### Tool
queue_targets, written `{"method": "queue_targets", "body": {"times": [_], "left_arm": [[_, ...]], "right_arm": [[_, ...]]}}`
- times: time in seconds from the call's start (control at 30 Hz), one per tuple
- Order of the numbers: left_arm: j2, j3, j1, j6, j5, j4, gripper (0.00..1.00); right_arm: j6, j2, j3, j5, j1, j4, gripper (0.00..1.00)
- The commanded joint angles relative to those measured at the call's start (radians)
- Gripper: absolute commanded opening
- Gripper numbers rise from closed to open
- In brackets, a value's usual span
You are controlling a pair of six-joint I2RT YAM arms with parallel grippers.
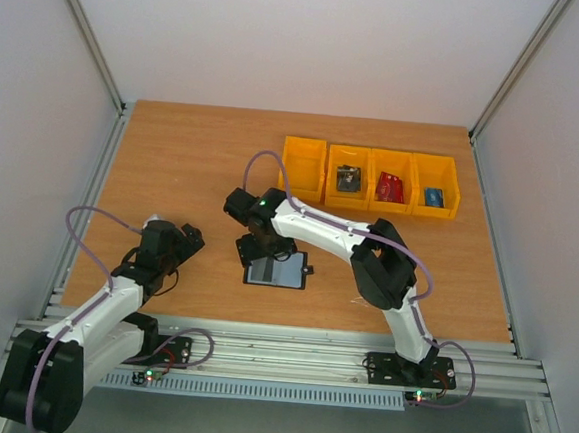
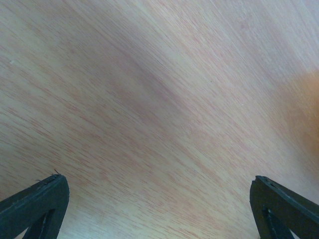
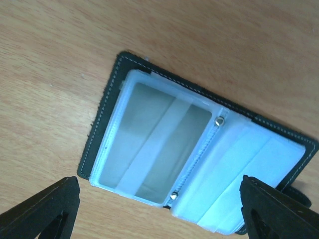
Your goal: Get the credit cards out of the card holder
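The sleeve's plastic lies flat below my open fingers, so my right gripper will next go down onto the darker clear sleeve point(image 1: 268, 270) point(image 3: 180, 142), close to the riveted spine, and pinch there.
The black card holder point(image 1: 277, 271) lies open and flat on the wooden table. In the right wrist view it point(image 3: 194, 154) shows clear plastic sleeves with two small rivets at the spine; I see no card in them. Cards lie in the yellow bins at the back: a dark card point(image 1: 348, 178), a red card point(image 1: 391, 188) and a blue card point(image 1: 432, 197). My right gripper point(image 1: 257, 249) hovers open over the holder's left side point(image 3: 159, 209). My left gripper point(image 1: 189, 241) is open and empty over bare wood point(image 2: 159, 209), left of the holder.
A row of yellow bins point(image 1: 370, 177) stands at the back right; the leftmost bin point(image 1: 303, 167) looks empty. White walls close in the table on three sides. The right arm point(image 1: 386, 269) stretches across the table's near right part.
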Motion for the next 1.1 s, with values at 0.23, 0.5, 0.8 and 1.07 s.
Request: {"method": "queue_targets", "body": {"times": [0.23, 0.5, 0.8, 1.07], "left_arm": [[0.0, -0.014, -0.011, -0.006, -0.001, 0.061, 0.99], [0.007, -0.014, -0.019, -0.003, 0.002, 0.067, 0.99], [-0.004, -0.007, -0.02, 0.011, 0.035, 0.064, 0.99], [-0.021, 0.004, -0.029, -0.005, 0.165, 0.152, 0.99]], "right_arm": [[0.027, 0.138, -0.036, -0.093, 0.003, 0.057, 0.86], [0.017, 0.164, -0.057, -0.064, -0.007, 0.046, 0.62], [0.023, 0.117, -0.094, -0.084, -0.01, 0.086, 0.49], [0.036, 0.065, -0.194, -0.156, -0.057, 0.196, 0.32]]}}
